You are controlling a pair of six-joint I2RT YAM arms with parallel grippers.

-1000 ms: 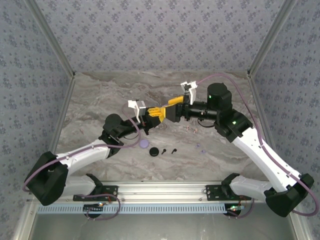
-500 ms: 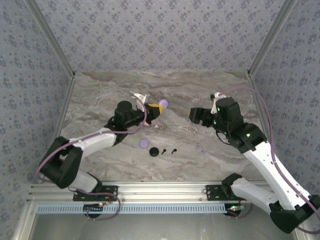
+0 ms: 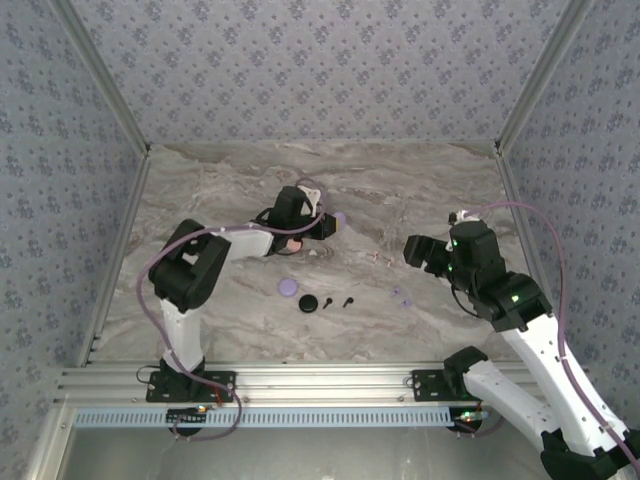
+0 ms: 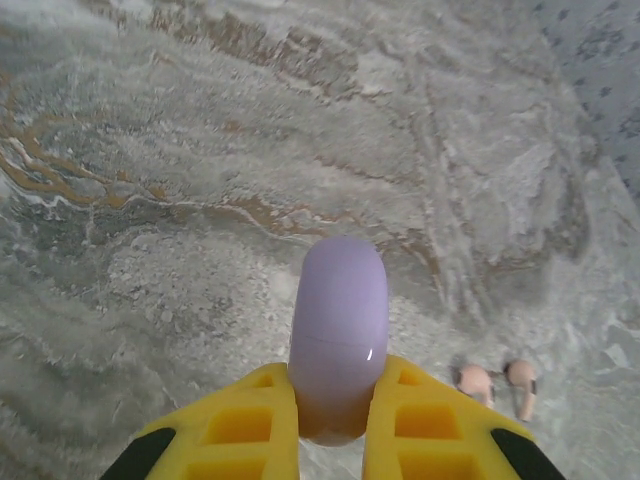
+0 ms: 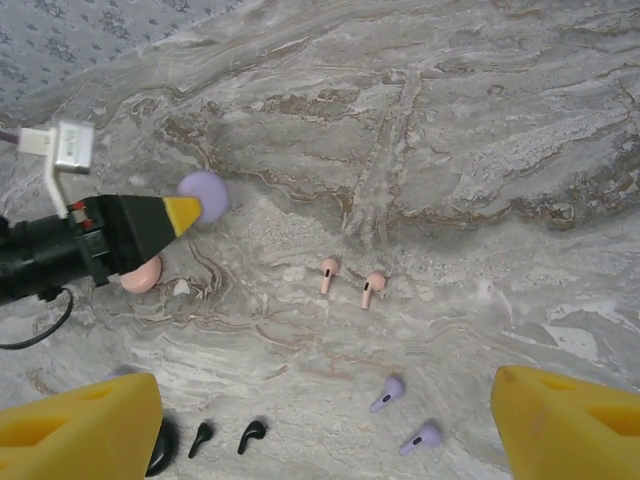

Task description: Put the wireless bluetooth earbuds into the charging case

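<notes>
My left gripper lowers the lilac charging case [image 3: 340, 217] next onto the bare marble just below, clear of the earbuds, and spreads its fingers to release it.
My left gripper [image 4: 337, 378] is shut on a lilac charging case [image 4: 337, 320], held on edge just above the marble; from above the left gripper [image 3: 325, 223] and the case [image 3: 340, 217] sit at mid table. My right gripper [image 5: 320, 440] hangs open and holds nothing, over the earbuds; in the top view the right gripper [image 3: 413, 249] is right of centre. Below it lie two pale pink earbuds [image 5: 328, 272], two purple earbuds [image 5: 387, 392] and two black earbuds [image 5: 251, 435]. The pink pair [image 4: 475, 380] lies just right of the left fingers.
A round black case [image 3: 308, 303] and a flat purple disc [image 3: 288, 286] lie near the black earbuds. A pink case [image 5: 140, 275] rests under the left arm. Patterned walls [image 3: 320, 70] close the table at the back and sides.
The left arm has stretched to the right and lowered with the lilac case in its grip. The right gripper has pulled back to the right, away from the case, and opened slightly wider.
</notes>
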